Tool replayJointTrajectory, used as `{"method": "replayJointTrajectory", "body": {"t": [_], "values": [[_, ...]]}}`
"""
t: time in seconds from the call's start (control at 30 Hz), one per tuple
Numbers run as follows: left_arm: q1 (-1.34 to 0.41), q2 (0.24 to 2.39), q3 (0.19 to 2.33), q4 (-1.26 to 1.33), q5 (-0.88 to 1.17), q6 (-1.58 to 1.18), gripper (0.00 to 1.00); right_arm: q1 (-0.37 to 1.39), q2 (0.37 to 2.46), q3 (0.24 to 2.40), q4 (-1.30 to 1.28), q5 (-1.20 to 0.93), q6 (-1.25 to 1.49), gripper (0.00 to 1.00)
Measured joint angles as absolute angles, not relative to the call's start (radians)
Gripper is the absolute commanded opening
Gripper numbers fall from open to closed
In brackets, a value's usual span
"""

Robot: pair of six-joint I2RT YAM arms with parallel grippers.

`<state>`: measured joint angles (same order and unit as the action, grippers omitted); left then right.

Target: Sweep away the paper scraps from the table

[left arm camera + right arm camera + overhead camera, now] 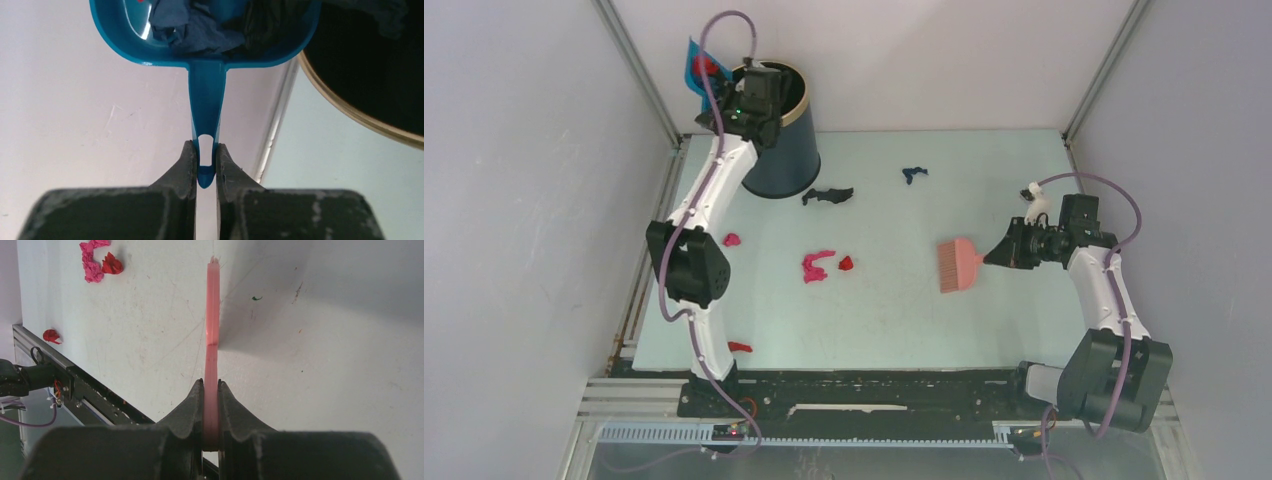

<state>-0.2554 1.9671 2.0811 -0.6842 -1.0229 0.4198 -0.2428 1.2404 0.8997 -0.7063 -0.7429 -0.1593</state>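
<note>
I should empty the dustpan (205,30) of scraps into the bin next, then my left gripper should swing back and down and release it on bare tabletop near the brush.
Paper scraps lie on the mint-green table (924,320): a pink cluster (816,265), a red bit (847,263), a pink bit (731,239), a red bit (740,347) at the front edge, a black piece (827,195) and a dark blue piece (914,174). My left gripper (205,160) is shut on the handle of the blue dustpan (205,30), held high beside the bin at the back left. Blue and black scraps (200,25) sit in the pan. My right gripper (212,390) is shut on the pink brush (959,265), right of the scraps, bristles near the table.
A dark bin with a gold rim (784,160) stands at the back left, its rim (350,112) right of the dustpan. White walls and grey rails close the table in. The right wrist view shows the pink cluster (90,262) and a red bit (51,335) near the front rail.
</note>
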Motion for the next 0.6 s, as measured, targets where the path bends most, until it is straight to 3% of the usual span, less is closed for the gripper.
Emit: {"method": "replayJointTrajectory", "body": {"t": [0.3, 0.6], "values": [[-0.318, 1.967, 1.803, -0.237, -1.185, 0.888, 0.00, -0.243, 1.245, 0.900, -0.709, -0.744, -0.163, 0.00], [-0.318, 1.967, 1.782, -0.091, -1.227, 0.999, 0.00, -0.243, 1.248, 0.900, -0.714, -0.749, -0.170, 0.00]]}}
